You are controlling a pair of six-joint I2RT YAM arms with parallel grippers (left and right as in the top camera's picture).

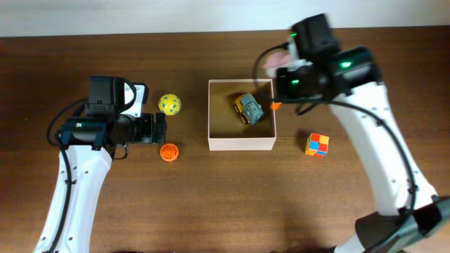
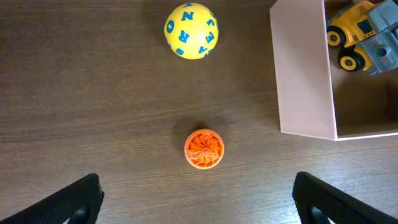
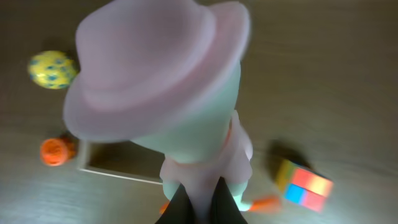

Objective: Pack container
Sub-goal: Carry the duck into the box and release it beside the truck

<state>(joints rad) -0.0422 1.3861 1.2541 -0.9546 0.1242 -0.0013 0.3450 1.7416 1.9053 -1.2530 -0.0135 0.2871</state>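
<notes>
I will next move the figure with my right gripper past the truck, then down onto the container's bare bottom beside the truck, toward the yellow ball.
The container is a square white-walled box with a tan floor at the table's middle. A yellow and grey toy truck lies inside it. My right gripper is shut on a mint and pink toy figure with a pink hat, held above the box's far right corner; the view is blurred. My left gripper is open and empty, with a small orange cylinder on the table just ahead of its fingers. The box wall and truck show in the left wrist view.
A yellow ball with blue letters lies left of the box, beyond the orange cylinder. A multicoloured cube lies right of the box. A small orange piece shows by the box's right wall.
</notes>
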